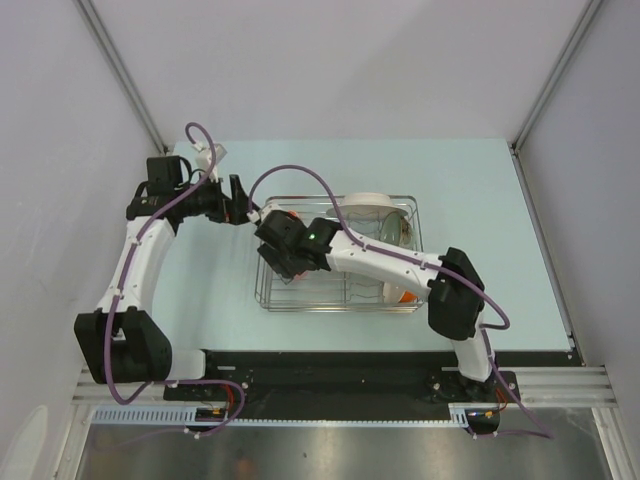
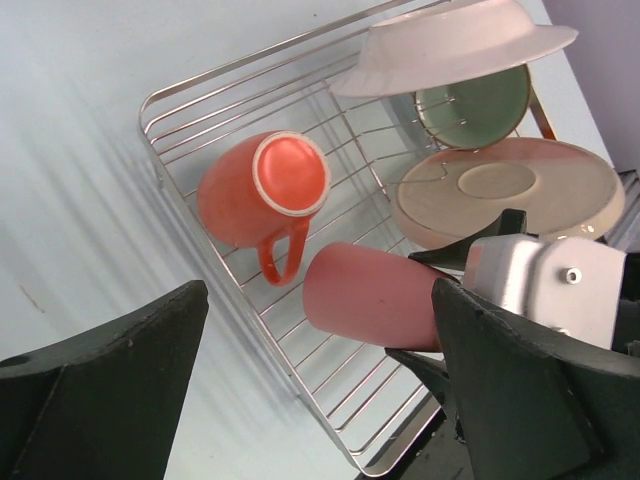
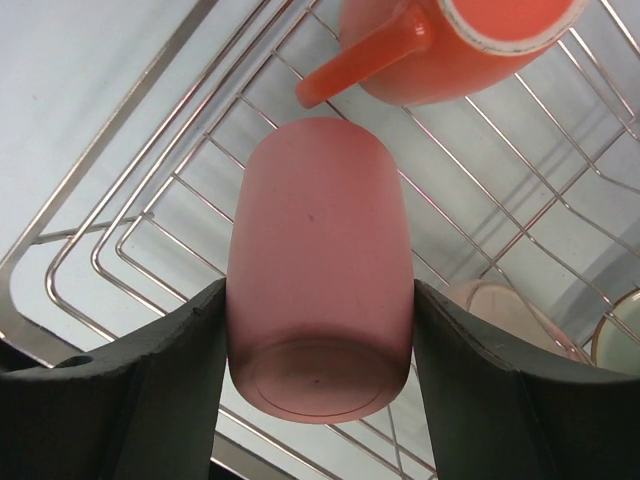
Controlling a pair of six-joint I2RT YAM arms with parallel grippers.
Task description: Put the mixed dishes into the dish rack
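The tumbler comes down with my right gripper onto the wires by the orange mug's handle (image 1: 298, 280) next and is released there, since the wires lie bare below the gripper.
My right gripper (image 3: 320, 390) is shut on the salmon-pink tumbler (image 3: 320, 270), held bottom up and a little tilted, low over the left part of the dish rack (image 3: 130, 230). I cannot tell whether it touches the wires. The orange mug (image 2: 250, 195) lies on its side in the rack just beyond the tumbler (image 2: 370, 295). The white grey-rimmed bowl (image 2: 450, 45), green glass bowl (image 2: 475, 105) and cream plate (image 2: 510, 190) stand in the rack's right part. My left gripper (image 2: 315, 390) is open and empty, just outside the rack's left back corner (image 1: 240, 195).
The rack (image 1: 340, 305) sits mid-table with the right arm (image 1: 380, 262) stretched across it. An orange-outside bowl (image 1: 400, 293) shows at the rack's front right under that arm. Pale table lies left of the rack, and walls enclose the back and sides.
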